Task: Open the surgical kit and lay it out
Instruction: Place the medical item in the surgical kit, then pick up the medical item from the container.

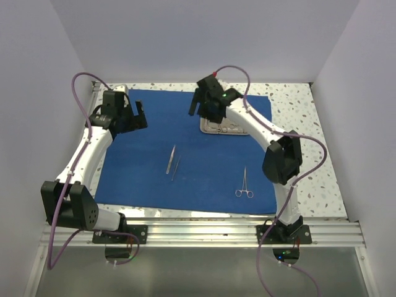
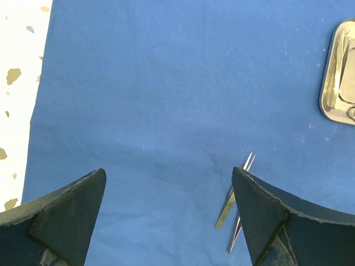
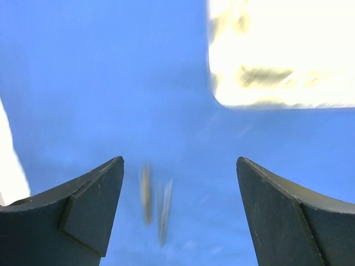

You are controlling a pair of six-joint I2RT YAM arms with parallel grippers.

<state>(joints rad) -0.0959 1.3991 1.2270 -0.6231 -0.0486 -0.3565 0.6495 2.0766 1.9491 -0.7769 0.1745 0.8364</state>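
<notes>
The pointed instrument inside the steel tray (image 1: 223, 127) is below my right gripper and to its right in the top view. My right gripper will move down across to it next.
The royal-blue drape (image 1: 185, 179) lies spread flat on the table. A scalpel and slim tweezers (image 1: 173, 161) lie side by side near its middle; they also show in the left wrist view (image 2: 233, 205) and, blurred, in the right wrist view (image 3: 155, 202). Ring-handled forceps (image 1: 244, 184) lie on the drape at the front right. The steel tray (image 1: 223, 127) sits at the back, partly hidden by my right arm; it also shows in the wrist views (image 2: 338, 77) (image 3: 283, 52). My left gripper (image 1: 131, 114) is open and empty over the drape's left part. My right gripper (image 1: 201, 105) is open and empty above the tray's left.
Speckled white tabletop (image 1: 303, 111) shows right of and behind the drape, and at its left edge (image 2: 16, 83). White walls close in the back and sides. An aluminium rail (image 1: 204, 232) with the arm bases runs along the front.
</notes>
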